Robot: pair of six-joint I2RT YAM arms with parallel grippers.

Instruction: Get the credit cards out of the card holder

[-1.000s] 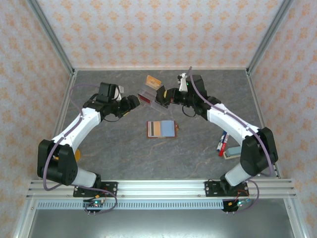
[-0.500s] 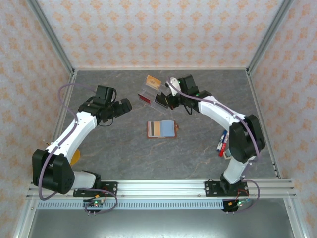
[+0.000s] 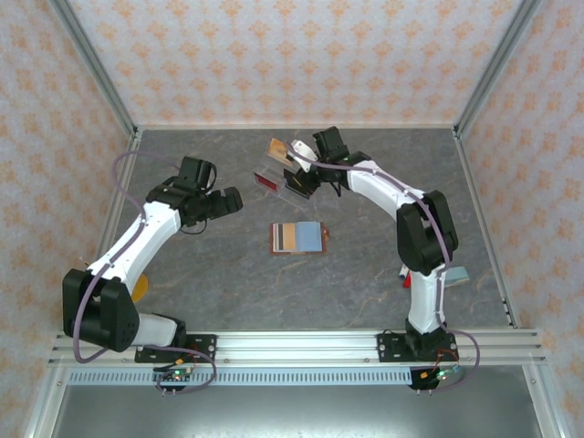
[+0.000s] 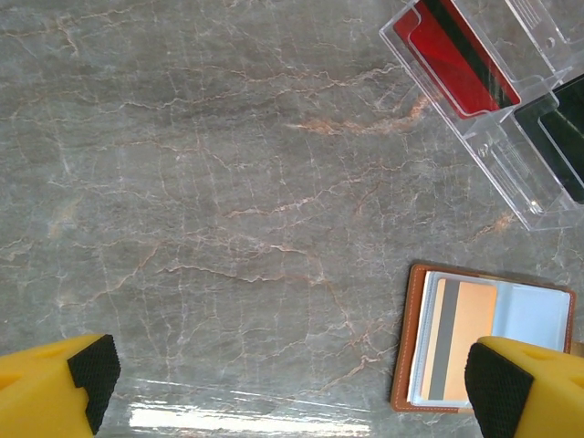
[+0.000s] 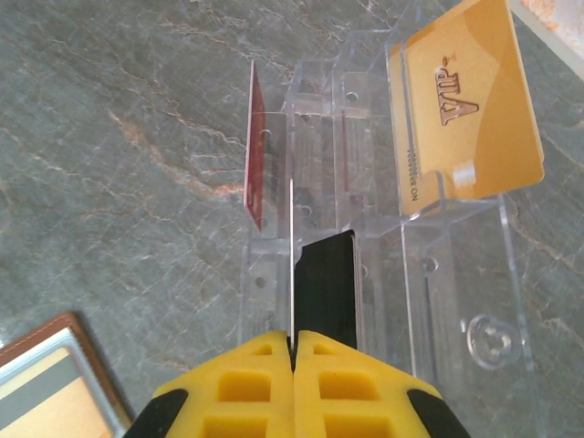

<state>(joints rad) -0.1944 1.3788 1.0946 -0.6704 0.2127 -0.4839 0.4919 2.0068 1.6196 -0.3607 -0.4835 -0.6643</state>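
Note:
My right gripper lowers the thin credit card into the clear slot beside the black card (image 5: 327, 283) next, as its edge already lines up there.
The card holder (image 3: 297, 237) lies open on the grey table, brown-edged, with a tan-orange card (image 4: 463, 338) with a grey stripe in its left pocket (image 5: 41, 388). Behind it a clear plastic stand (image 3: 274, 173) holds a red card (image 4: 456, 55), a black card (image 5: 327, 283) and a gold card (image 5: 465, 100). My right gripper (image 5: 293, 339) is shut on a thin credit card seen edge-on, right over the stand beside the black card (image 3: 299, 180). My left gripper (image 4: 292, 388) is open over bare table left of the card holder, apart from everything (image 3: 234, 200).
Patterned walls with metal posts close in the table at the back and sides. A yellow-orange object (image 3: 139, 290) sits by the left arm's base, and a pale teal item (image 3: 456, 275) by the right arm's base.
My left gripper opened fully and drew back left from the stand. The right arm swung left, its gripper staying shut at the stand.

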